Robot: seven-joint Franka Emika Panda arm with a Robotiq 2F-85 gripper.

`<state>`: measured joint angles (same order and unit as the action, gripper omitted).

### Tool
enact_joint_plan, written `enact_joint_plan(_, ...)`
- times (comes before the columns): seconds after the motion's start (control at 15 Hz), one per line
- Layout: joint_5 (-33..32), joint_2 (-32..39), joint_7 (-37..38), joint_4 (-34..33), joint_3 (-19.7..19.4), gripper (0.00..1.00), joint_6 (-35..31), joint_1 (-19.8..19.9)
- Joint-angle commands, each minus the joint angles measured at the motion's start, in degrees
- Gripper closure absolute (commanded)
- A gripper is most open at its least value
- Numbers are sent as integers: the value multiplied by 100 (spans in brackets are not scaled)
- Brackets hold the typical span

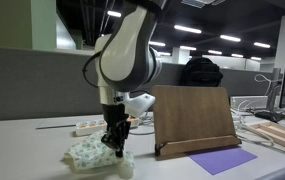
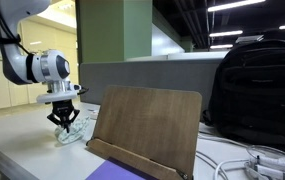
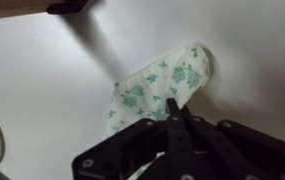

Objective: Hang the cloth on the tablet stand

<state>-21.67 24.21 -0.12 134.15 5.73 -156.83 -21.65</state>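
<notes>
My gripper rises with the cloth next, then moves toward and over the tablet stand's top edge point(image 1: 186, 87) to release it, since the upright board rises above the cloth.
The cloth point(image 1: 90, 152) is a pale cream rag with green speckles, bunched on the white table left of the tablet stand; it also shows in an exterior view point(image 2: 70, 131) and in the wrist view point(image 3: 162, 85). My gripper point(image 1: 115, 143) is lowered onto the cloth's right part, fingers together and pinching its fabric point(image 3: 175, 108). The tablet stand point(image 1: 192, 118) is an upright brown wooden board with a bottom ledge, to the right of the gripper; it fills the middle of an exterior view point(image 2: 147, 125).
A flat purple sheet point(image 1: 222, 160) lies in front of the stand. A white power strip point(image 1: 86, 127) lies behind the cloth. A black backpack point(image 2: 257, 85) stands behind the stand. Cables and wooden pieces point(image 1: 282, 135) lie at the right.
</notes>
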Motion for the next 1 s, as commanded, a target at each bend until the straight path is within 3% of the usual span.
enact_joint_plan(0.0,223,-723,-66,30,149,100,265,201)
enact_joint_plan(0.53,606,-2086,-340,-785,142,100,1182,793)
enact_joint_plan(0.87,755,-2670,-361,-1261,6,100,1369,1274)
enact_joint_plan(0.93,1023,-2742,-602,-1250,1,100,1460,1329)
